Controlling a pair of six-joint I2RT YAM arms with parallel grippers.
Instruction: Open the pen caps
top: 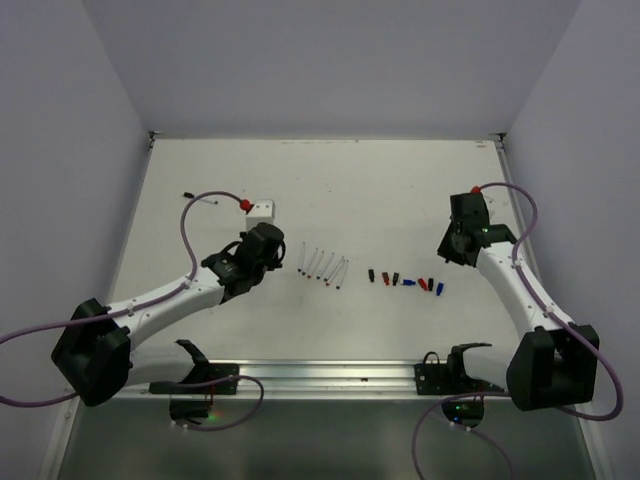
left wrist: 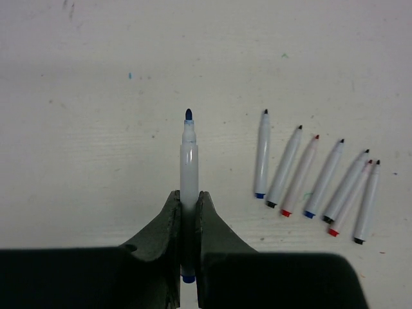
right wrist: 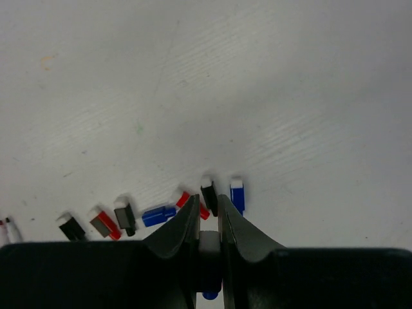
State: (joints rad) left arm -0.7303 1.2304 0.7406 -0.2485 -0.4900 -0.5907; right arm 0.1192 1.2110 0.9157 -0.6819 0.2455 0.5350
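The table is clear past the blue cap that ends the row, so my right gripper will next move down to the spot beside that cap and open.
My left gripper (left wrist: 188, 196) is shut on the lower barrel of a white pen (left wrist: 188, 154), whose bare blue tip points away from me over the table. To its right, several uncapped pens (left wrist: 315, 180) lie in a slanted row, also visible in the top view as pens (top: 322, 265). My right gripper (right wrist: 207, 201) is shut on a blue pen cap (right wrist: 209, 248) with a white open end, held just above the table. Several loose pen caps lie in a line in front of it: a blue one (right wrist: 237, 195), a black one (right wrist: 208, 196), and a red one (right wrist: 104, 223).
A small white box (top: 260, 208) with a red connector is mounted on the left arm's wrist. Purple cables (top: 190, 215) loop from both arms. A metal rail (top: 320, 375) runs along the near edge. White walls enclose the table on three sides.
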